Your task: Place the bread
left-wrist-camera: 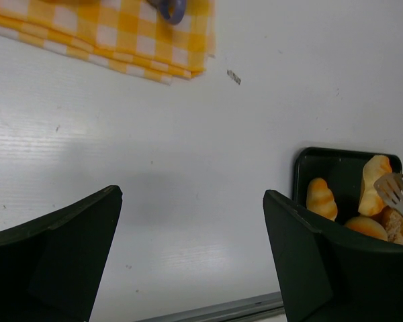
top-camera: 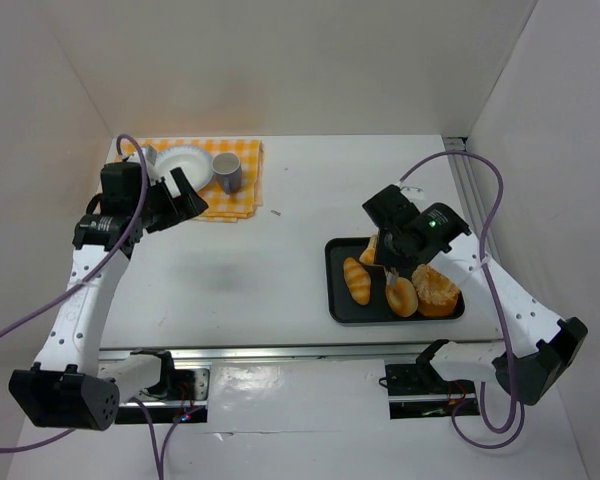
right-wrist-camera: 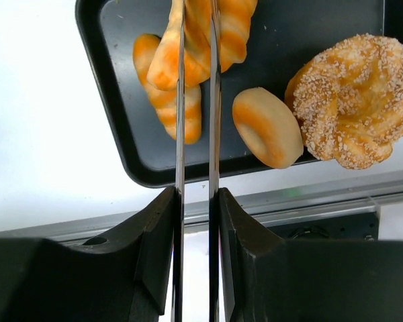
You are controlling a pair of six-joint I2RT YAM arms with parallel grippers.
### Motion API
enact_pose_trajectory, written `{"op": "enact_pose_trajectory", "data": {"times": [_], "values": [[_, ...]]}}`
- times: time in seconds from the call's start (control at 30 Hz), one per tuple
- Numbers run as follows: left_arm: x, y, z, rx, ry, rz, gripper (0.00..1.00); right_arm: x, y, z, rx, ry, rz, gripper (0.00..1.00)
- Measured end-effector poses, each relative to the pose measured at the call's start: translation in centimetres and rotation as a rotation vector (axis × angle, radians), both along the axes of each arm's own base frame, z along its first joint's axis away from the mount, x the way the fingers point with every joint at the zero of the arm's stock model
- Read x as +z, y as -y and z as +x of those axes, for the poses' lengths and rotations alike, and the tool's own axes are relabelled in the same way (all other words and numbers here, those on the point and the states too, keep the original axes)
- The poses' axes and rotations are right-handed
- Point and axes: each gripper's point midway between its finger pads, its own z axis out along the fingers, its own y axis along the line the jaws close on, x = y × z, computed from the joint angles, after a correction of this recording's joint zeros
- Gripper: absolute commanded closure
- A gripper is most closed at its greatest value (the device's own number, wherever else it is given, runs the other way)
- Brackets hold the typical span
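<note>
I will lift my right gripper outward and to the left in the top view, then lower it and release the striped roll in the tongs there, because the white plate is bare.
A black tray at the right holds the bread: a striped roll, a round roll and a sugared twisted pastry. My right gripper is shut on metal tongs. The tongs pinch another striped roll over the tray's far part. In the top view, my right gripper sits over the tray's far part. My left gripper is open and empty beside the checked cloth. In the left wrist view it hangs over bare table.
On the yellow checked cloth at the back left stand a white plate and a grey-blue mug. White walls close the table on three sides. A metal rail runs along the near edge. A small scrap lies on the table.
</note>
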Motion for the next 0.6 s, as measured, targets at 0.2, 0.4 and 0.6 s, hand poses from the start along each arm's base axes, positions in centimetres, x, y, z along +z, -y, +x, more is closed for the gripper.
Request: {"op": "enact_pose_trajectory", "data": {"times": [0.2,0.4,0.6], "values": [[3.3,-1.8,2.9,0.051,0.040,-0.008,0.00,1.6,-0.7,0.4,0.052,0.007,0.016,1.00],[5.6,-3.2,4.6,0.075,0.077,-0.033,0.00,5.4,-3.0,2.6,0.122,0.080,0.066,1.00],[7.1,-5.2,4.9,0.128,0.100,-0.054,0.01,8.4,-7.7,6.2,0.242,0.168,0.102,1.00]]}}
